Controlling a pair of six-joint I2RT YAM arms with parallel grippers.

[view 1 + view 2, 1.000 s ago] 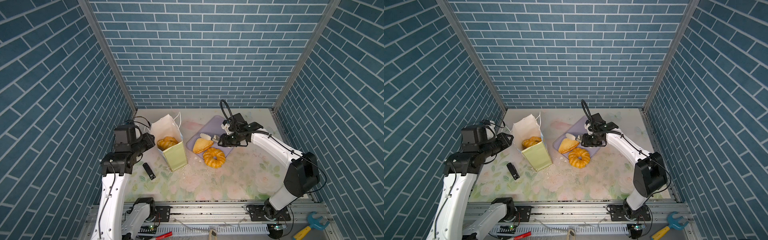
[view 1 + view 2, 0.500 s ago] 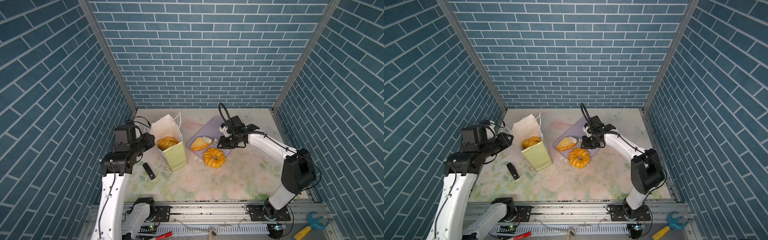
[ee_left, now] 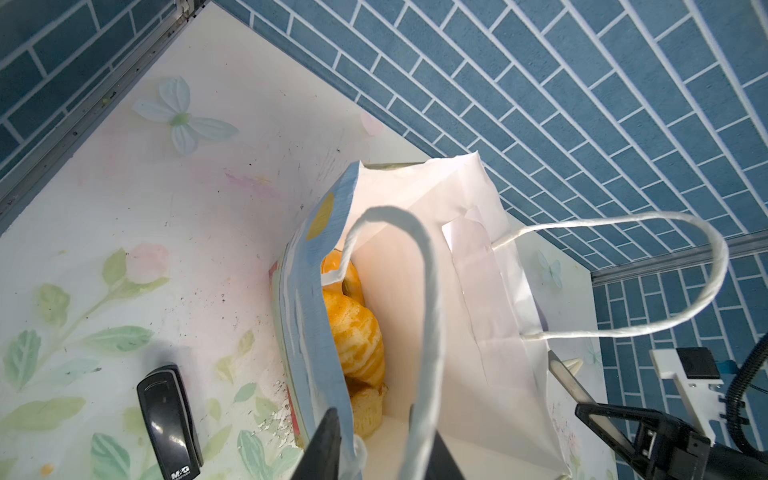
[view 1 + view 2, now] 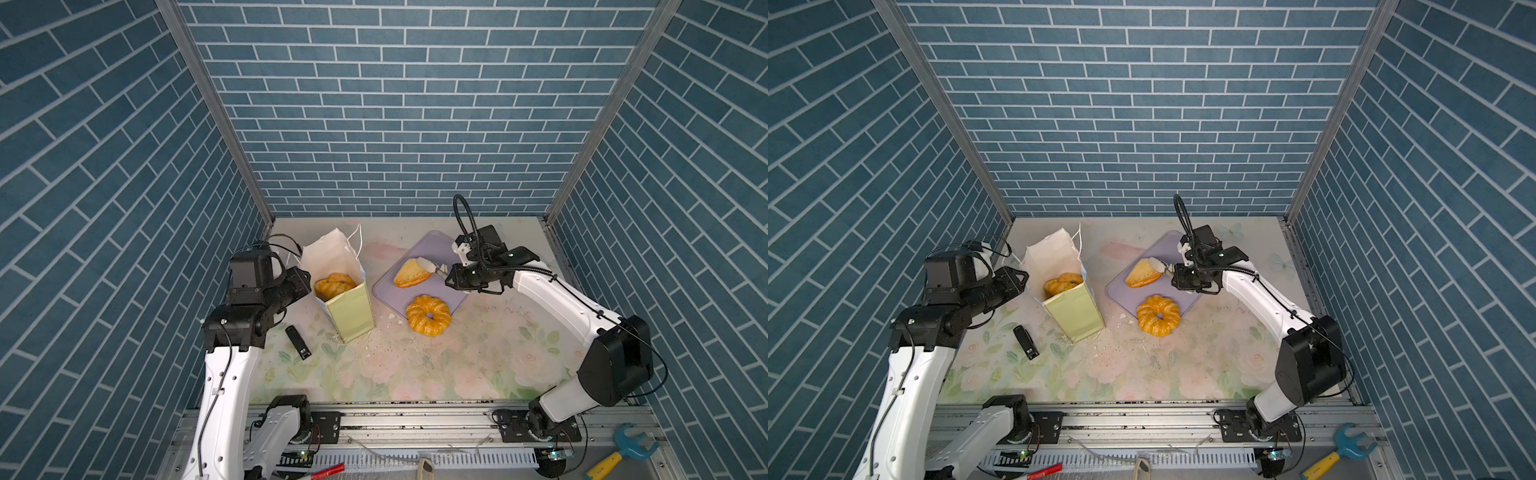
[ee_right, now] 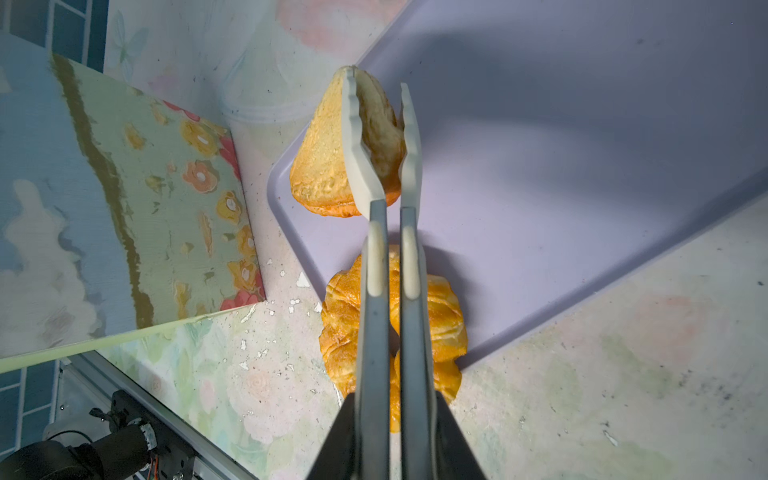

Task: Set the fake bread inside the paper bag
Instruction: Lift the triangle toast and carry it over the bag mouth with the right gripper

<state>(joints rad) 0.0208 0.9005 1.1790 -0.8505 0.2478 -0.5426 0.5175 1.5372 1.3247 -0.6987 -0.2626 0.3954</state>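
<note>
The bag's rim stands higher than the toast slice (image 4: 409, 272), so my right gripper lifts next, comes over the bag's opening (image 4: 333, 265) and releases the toast slice there.
The paper bag (image 4: 351, 316) (image 4: 1073, 311) (image 3: 478, 291) stands upright left of centre, with golden fake bread (image 4: 334, 284) (image 4: 1063, 284) (image 3: 353, 332) inside. My left gripper (image 4: 305, 280) (image 4: 1021, 276) (image 3: 372, 409) is open at the bag's rim; its jaws straddle the near wall and a cord handle. My right gripper (image 4: 432, 268) (image 4: 1177, 281) (image 5: 378, 87) holds tongs shut on the triangular toast slice (image 4: 409, 272) (image 4: 1142, 273) (image 5: 324, 166), which hangs on edge just above the lavender tray (image 4: 432, 249) (image 4: 1167, 253) (image 5: 582, 145). A ring-shaped croissant (image 4: 428, 315) (image 4: 1158, 314) (image 5: 345, 316) lies across the tray's near edge.
A small black device (image 4: 298, 342) (image 4: 1025, 341) (image 3: 168, 419) lies on the floral mat left of the bag. White flakes are scattered around the bag's foot. Blue brick walls close in three sides. A toy wrench (image 4: 623, 451) lies beyond the front rail.
My right gripper has closed the tongs on the toast slice and raised it slightly off the tray. The left arm and the bag have not moved.
</note>
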